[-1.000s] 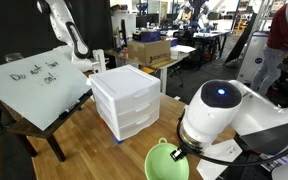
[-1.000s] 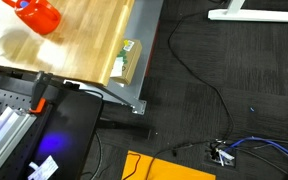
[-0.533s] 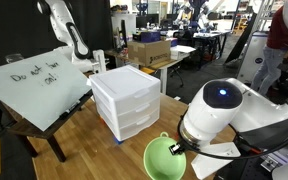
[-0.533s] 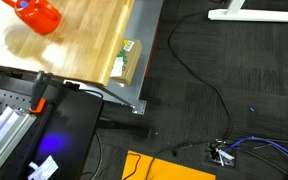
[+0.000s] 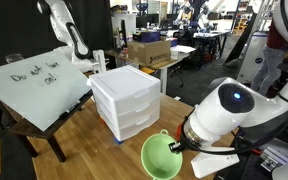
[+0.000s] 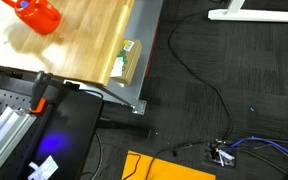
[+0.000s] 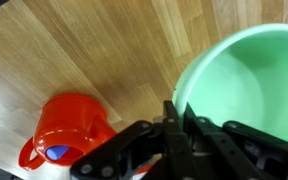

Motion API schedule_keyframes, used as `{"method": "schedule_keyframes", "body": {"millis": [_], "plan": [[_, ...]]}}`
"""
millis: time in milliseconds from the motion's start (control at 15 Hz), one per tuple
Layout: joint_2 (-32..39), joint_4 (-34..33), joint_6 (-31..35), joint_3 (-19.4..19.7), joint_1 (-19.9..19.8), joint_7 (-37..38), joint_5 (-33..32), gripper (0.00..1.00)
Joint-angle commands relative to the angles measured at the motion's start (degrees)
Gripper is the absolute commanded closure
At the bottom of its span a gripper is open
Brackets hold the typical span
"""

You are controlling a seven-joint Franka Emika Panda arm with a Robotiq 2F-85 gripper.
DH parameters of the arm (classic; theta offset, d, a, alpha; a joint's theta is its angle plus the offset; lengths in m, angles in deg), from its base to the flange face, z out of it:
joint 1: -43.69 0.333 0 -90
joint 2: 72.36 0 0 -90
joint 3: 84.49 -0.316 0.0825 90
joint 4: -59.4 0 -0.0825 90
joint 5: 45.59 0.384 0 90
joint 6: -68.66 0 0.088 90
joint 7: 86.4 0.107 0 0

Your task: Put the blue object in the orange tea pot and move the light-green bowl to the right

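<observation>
My gripper is holding the light-green bowl [image 5: 161, 157] tilted above empty wood, and next it should bring it down until it meets the table beside the orange tea pot, then open.
The light-green bowl [image 7: 246, 85] fills the upper right of the wrist view, and my gripper [image 7: 181, 108] is shut on its near rim. In an exterior view the bowl [image 5: 161, 157] hangs tilted at the gripper [image 5: 180, 148], over the wooden table beside the drawers. The orange tea pot [image 7: 72, 127] stands on the wood to the left of the gripper, with the blue object [image 7: 56, 153] inside its opening. The orange tea pot [image 6: 36, 14] also shows at the top left of an exterior view, where the blue object is visible.
A white drawer unit [image 5: 127, 100] stands on the wooden table [image 5: 84, 135] behind the bowl. A tilted whiteboard [image 5: 34, 82] leans at the left. The table's edge [image 6: 134, 60] drops to a dark floor with cables [image 6: 199, 75].
The arm has moved slightly and carried the bowl with it; the bowl still sits in about the same place in the exterior view. The tea pot has not moved.
</observation>
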Motion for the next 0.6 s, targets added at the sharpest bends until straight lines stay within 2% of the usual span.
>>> {"method": "schedule_keyframes", "body": {"millis": [0,267,533], "plan": [[1.6,0.0,5.3,1.7,-1.5,11.1,-11.8,0.98],[2.5,0.0,7.7,3.2,-1.6,20.8,-22.4,0.98],[4.0,-1.0,9.5,3.9,-1.4,27.7,-29.9,0.98]]}}
